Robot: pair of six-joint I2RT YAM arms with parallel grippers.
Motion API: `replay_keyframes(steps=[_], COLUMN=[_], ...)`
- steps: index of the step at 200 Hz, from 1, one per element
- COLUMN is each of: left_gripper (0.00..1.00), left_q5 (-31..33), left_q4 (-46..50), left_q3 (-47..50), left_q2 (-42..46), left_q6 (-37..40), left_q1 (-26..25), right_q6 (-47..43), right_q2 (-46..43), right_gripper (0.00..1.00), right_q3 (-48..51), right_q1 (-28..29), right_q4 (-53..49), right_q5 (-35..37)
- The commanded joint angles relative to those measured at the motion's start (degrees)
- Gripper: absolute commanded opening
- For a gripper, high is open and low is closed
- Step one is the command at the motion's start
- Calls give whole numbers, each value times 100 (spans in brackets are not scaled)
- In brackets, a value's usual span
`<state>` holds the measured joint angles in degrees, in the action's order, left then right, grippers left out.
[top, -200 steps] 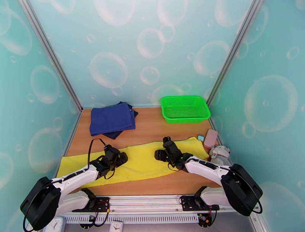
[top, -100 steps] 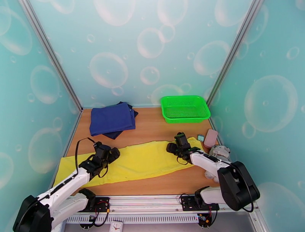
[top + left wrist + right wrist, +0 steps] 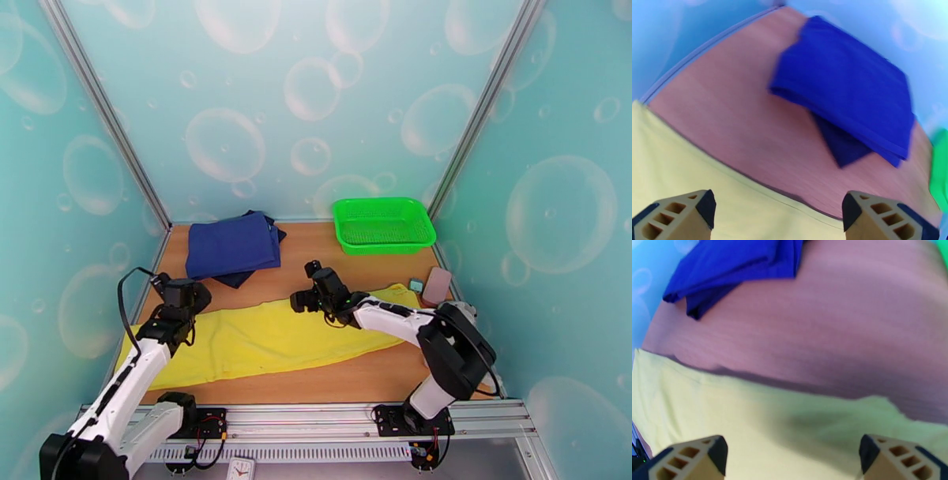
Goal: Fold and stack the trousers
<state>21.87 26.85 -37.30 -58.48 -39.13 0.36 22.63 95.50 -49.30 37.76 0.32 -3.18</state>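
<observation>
My left gripper will next move back and down, turning toward the side, onto the trousers' end by that wall, because it is hovering short of that end.
The yellow trousers (image 3: 268,338) lie flat in a long strip across the near part of the wooden table (image 3: 316,256). My left gripper (image 3: 180,290) hovers over the strip's far edge near its left end. In the left wrist view the left gripper (image 3: 778,213) is open, with yellow trousers (image 3: 683,169) below it and nothing between the fingers. My right gripper (image 3: 310,289) hangs over the far edge near the middle. The right wrist view shows the right gripper (image 3: 794,457) open and empty above the trousers (image 3: 762,417).
Folded navy garments (image 3: 233,249) lie at the back left, also seen as navy cloth (image 3: 845,87) and navy cloth (image 3: 734,263). A green basket (image 3: 383,225) stands at the back right. A pink object (image 3: 436,286) and a small teal item (image 3: 415,284) sit by the right wall.
The left gripper has moved left and back, from the strip's middle-left to its far-left edge. The right gripper swung right, then back left to the middle, its jaws opening wider.
</observation>
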Motion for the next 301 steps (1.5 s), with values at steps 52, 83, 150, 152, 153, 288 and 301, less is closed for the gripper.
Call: replay_keyframes(steps=[52, 83, 150, 152, 153, 288, 301], left_gripper=[99, 99, 99, 99, 99, 61, 54], left_q5=[-610, -311, 736, 847, 908, -917, -1279], left_q4=[-114, -65, 495, 516, 524, -729, -930], left_q3=[306, 196, -228, -239, -241, 285, 404], left_q2=[-58, -173, -1553, -1603, -1631, -2673, -2780], left_q6=[-206, -86, -336, -357, -371, 161, 169], left_q1=[447, 592, 1120, 1134, 1147, 2402, 2496], right_q6=[734, 671, 457, 460, 456, 329, 321], right_q2=[724, 707, 613, 606, 604, 356, 324], right_gripper=[90, 90, 93, 93, 93, 96, 96], right_q3=[313, 271, 178, 182, 183, 403, 420], right_q1=[-1432, -1896, -2044, -2044, -2044, -2001, -1984], right_q4=[203, 83, -149, -147, -146, 160, 168], right_q5=[-1087, -725, -68, -77, -77, -868, -855])
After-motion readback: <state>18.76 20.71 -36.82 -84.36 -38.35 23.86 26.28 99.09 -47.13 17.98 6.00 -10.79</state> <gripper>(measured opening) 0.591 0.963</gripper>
